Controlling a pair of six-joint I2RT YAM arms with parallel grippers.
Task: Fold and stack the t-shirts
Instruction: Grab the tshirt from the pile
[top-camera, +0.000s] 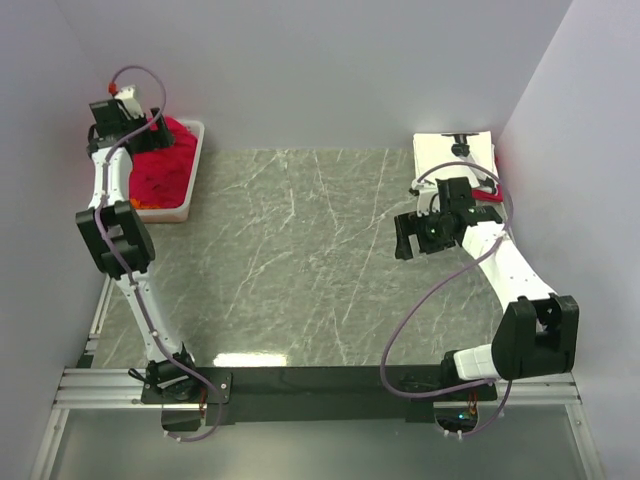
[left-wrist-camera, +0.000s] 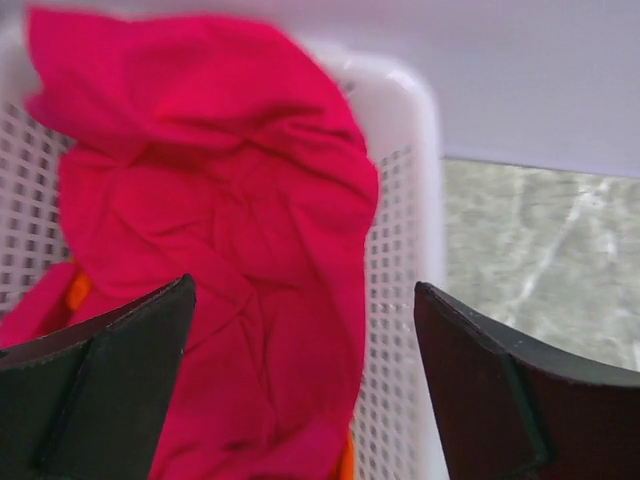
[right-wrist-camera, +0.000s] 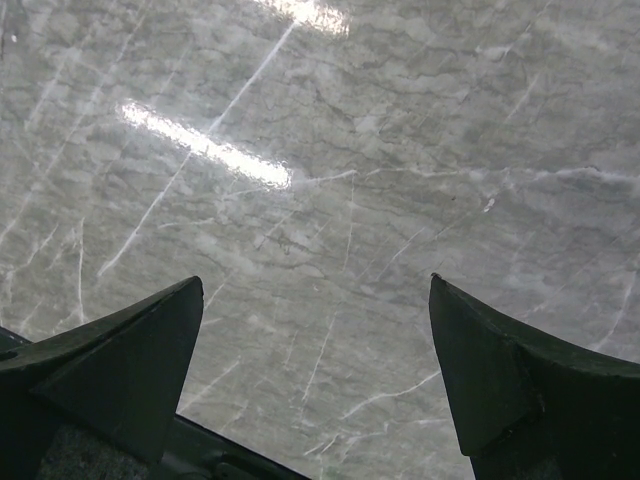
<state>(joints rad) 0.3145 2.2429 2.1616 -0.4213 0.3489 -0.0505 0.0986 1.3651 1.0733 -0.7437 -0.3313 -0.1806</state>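
The raised fold of the crimson-red t-shirt (top-camera: 165, 165) (left-wrist-camera: 332, 205) bulges above the rest. I should lower my open left gripper into the white lattice basket and onto that fold next.
The crimson-red t-shirt (top-camera: 165, 165) lies crumpled in the white lattice basket (top-camera: 192, 180) at the far left. In the left wrist view the red shirt (left-wrist-camera: 210, 230) fills the basket (left-wrist-camera: 410, 250), with a sliver of the orange t-shirt (left-wrist-camera: 345, 462) under it. My left gripper (left-wrist-camera: 300, 300) hangs open just above the red shirt, holding nothing. The white t-shirt with black print (top-camera: 455, 152) lies folded at the far right. My right gripper (top-camera: 412, 240) is open and empty over bare table in front of it; its wrist view (right-wrist-camera: 315, 290) shows only marble.
The grey marble table (top-camera: 300, 250) spans the middle. Walls close in on the left, right and back. A black bar with the arm bases (top-camera: 320, 380) runs along the near edge.
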